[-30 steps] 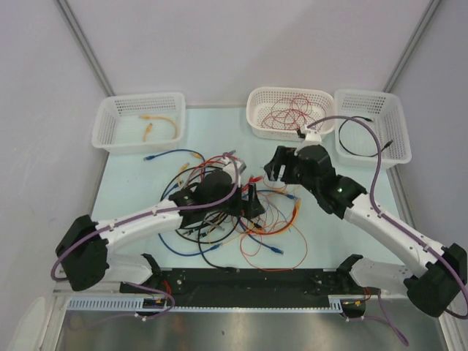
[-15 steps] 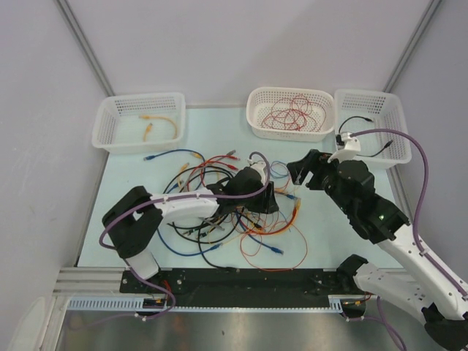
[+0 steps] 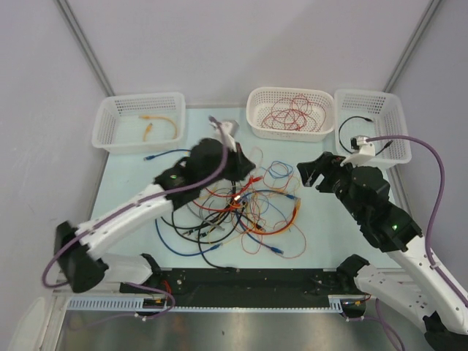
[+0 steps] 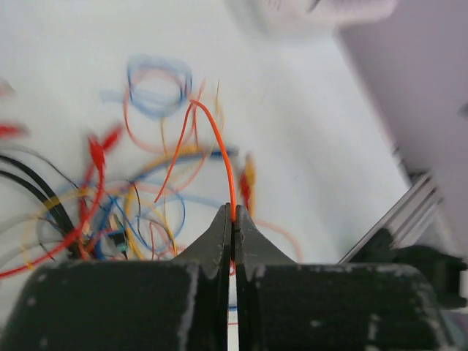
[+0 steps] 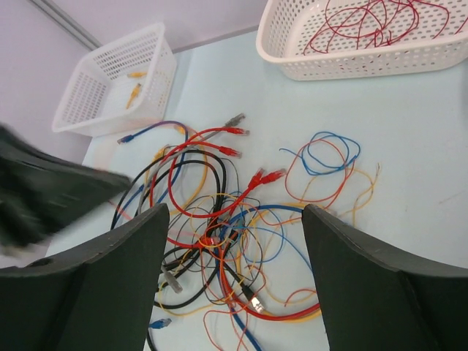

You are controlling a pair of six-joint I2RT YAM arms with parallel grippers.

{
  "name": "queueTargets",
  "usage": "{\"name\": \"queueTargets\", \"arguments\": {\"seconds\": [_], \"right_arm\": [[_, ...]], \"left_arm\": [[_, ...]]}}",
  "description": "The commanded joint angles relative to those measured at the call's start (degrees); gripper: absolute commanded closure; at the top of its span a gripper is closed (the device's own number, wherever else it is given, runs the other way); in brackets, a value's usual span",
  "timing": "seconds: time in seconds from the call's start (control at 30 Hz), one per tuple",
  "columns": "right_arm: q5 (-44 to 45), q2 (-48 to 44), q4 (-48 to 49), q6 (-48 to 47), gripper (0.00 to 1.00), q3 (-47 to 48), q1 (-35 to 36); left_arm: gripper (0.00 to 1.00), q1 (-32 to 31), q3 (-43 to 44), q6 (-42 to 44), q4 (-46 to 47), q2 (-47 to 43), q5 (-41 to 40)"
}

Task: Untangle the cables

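I next lower my right gripper's open fingers left in the top view around the thin orange cable, still dropping into the heap.
The cables [image 3: 234,212] lie in a tangled heap of red, orange, yellow, blue and black loops at the table's middle. In the right wrist view the cables [image 5: 219,227] show from above. My left gripper [image 3: 245,175] hangs over the heap's far side. In the left wrist view this left gripper [image 4: 232,216] is shut on a thin orange cable [image 4: 219,146], which arches up from the jaw tips and drops back into the heap. My right gripper [image 3: 313,170] stands to the right of the heap. Seen from its wrist, the right gripper [image 5: 234,248] is open and holds nothing.
Three white baskets stand at the back: the left basket [image 3: 139,110] holds orange-yellow cables, the middle basket [image 3: 291,95] red ones, the right basket [image 3: 380,102] a black one. A single blue cable [image 3: 172,153] lies beyond the heap. My left arm [image 5: 51,197] shows blurred in the right wrist view.
My left gripper has shut on the thin orange cable and risen toward the back with it. The right arm has drawn away to the right, still open.
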Motion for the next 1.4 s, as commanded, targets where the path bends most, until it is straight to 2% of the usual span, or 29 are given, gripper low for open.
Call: {"name": "queueTargets", "arguments": {"seconds": [0.0, 0.13, 0.27, 0.4, 0.53, 0.67, 0.73, 1.0, 1.13, 1.37], "right_arm": [[-1.24, -0.41, 0.0, -1.06, 0.22, 1.0, 0.03], [-4.84, -0.24, 3.07, -1.5, 0.22, -0.13, 0.38], [-9.93, 0.38, 8.6, -1.68, 0.23, -0.67, 1.78], [-14.07, 2.31, 14.75, -2.11, 0.25, -0.67, 5.12], [-14.87, 6.87, 22.74, -3.43, 0.25, -0.58, 13.71], [-12.6, 12.32, 26.1, -6.94, 0.25, 0.3, 21.37], [-7.7, 15.21, 26.02, -8.09, 0.25, 0.3, 24.62], [1.47, 24.1, 34.44, -11.95, 0.26, -1.19, 25.61], [2.18, 27.01, 39.63, -12.49, 0.3, -1.46, 25.43], [2.35, 31.58, 48.33, -12.4, 0.31, -1.37, 25.08]], "left_arm": [[1.0, 3.15, 10.87, 5.74, -4.9, -13.0, -4.91], [1.0, 3.85, 26.05, 10.57, -12.1, -11.62, -5.72], [1.0, 3.77, 33.74, 12.34, -17.21, -8.54, -4.48], [1.0, 3.85, 35.32, 12.69, -18.01, -7.48, -4.4], [1.0, 3.94, 38.04, 12.69, -19.5, -5.56, -3.43], [1.0, 3.86, 40.86, 12.25, -20.9, -4.15, -2.38], [1.0, 3.85, 41.48, 11.72, -20.82, -4.06, -1.76], [1.0, 3.77, 42.09, 10.23, -19.59, -4.85, 1.58], [1.0, 3.85, 42.88, 9.53, -19.76, -5.11, 3.6], [1.0, 3.85, 43.32, 8.47, -20.03, -5.37, 5.1]]}}
